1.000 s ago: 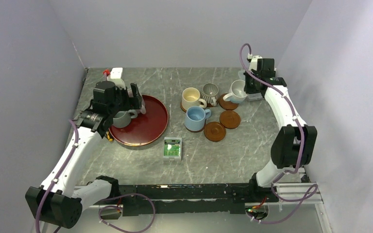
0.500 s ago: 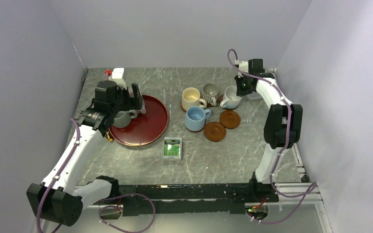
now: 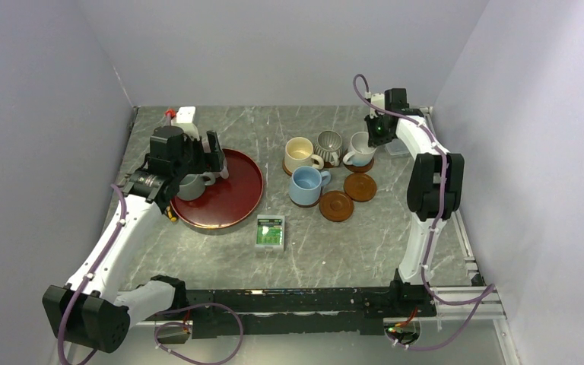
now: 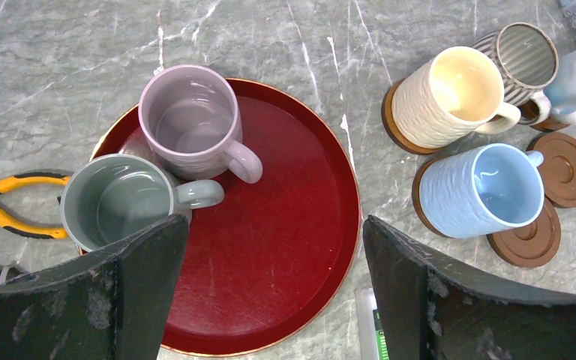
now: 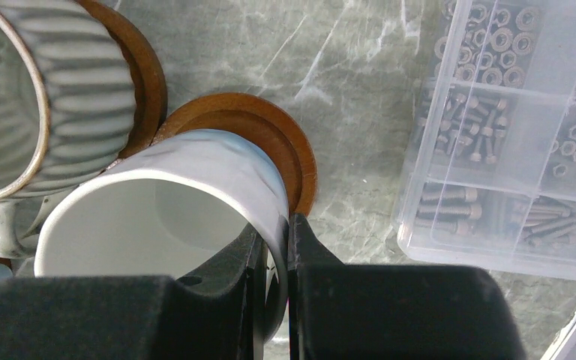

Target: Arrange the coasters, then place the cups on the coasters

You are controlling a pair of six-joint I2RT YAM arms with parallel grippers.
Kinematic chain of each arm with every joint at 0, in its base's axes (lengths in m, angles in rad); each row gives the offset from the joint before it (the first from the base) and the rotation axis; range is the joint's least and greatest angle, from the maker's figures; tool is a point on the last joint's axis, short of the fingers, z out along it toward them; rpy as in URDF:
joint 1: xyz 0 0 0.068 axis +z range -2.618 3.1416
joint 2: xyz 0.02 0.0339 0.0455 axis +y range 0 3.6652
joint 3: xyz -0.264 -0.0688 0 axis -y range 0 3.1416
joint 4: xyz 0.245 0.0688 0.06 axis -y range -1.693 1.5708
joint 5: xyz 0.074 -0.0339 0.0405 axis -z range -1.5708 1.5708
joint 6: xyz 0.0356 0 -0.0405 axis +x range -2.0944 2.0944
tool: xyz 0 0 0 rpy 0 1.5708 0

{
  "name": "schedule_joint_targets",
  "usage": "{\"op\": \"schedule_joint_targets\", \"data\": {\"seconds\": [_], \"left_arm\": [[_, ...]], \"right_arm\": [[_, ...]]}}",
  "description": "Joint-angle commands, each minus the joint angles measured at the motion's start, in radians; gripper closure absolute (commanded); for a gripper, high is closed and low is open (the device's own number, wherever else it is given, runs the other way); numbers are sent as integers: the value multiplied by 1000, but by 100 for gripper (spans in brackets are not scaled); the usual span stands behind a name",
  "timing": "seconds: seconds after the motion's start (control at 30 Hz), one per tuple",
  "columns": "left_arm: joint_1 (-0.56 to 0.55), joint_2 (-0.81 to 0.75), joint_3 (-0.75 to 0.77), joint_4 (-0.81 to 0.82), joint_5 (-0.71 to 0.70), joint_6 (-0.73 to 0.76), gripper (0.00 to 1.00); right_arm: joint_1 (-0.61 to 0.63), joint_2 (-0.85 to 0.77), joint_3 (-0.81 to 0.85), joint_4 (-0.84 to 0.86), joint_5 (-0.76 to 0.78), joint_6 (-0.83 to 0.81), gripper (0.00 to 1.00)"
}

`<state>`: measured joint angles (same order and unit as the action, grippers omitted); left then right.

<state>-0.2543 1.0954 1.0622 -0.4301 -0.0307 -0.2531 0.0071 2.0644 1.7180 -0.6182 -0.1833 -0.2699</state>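
Observation:
My right gripper will next move slightly down, set the white cup onto the coaster and open off the cup's rim, since the coaster is under the cup's base.
My right gripper [image 3: 371,138] [image 5: 274,244] is shut on the rim of the white cup [image 3: 359,150] [image 5: 157,217], one finger inside and one outside. The cup is over a coaster [image 5: 289,146]; whether it rests on it I cannot tell. Beside it the striped cup [image 3: 328,144] [image 5: 22,97], the cream cup [image 3: 299,154] [image 4: 450,94] and the light blue cup [image 3: 306,185] [image 4: 487,187] each stand on a coaster. Two bare coasters [image 3: 360,187] [image 3: 336,205] lie near them. My left gripper [image 3: 195,166] [image 4: 274,255] hangs open above the dark-red tray [image 3: 236,199], which holds the mauve cup [image 4: 191,120] and the grey-green cup [image 4: 116,202].
Yellow-handled pliers [image 4: 15,214] lie left of the tray. A small green-labelled box [image 3: 271,232] sits in front of it. A clear plastic case of screws [image 5: 510,127] stands just right of the white cup.
The right arm has come down and carried the white cup a little left and back, from tilted beside its coaster to over it. The left arm has not moved.

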Motion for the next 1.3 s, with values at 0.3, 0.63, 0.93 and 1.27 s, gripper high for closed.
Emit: {"op": "schedule_joint_targets", "data": {"seconds": [0.3, 0.63, 0.93, 1.27], "left_arm": [[4, 4, 10, 22, 5, 2, 8], [4, 7, 10, 21, 3, 5, 9], [5, 10, 12, 19, 6, 6, 9], [4, 12, 11, 19, 7, 9, 9]], "right_arm": [[-3, 26, 75, 24, 1, 9, 100], [-4, 66, 115, 5, -4, 15, 100], [-4, 82, 122, -12, 7, 9, 100], [-4, 82, 127, -27, 37, 12, 65]]}}
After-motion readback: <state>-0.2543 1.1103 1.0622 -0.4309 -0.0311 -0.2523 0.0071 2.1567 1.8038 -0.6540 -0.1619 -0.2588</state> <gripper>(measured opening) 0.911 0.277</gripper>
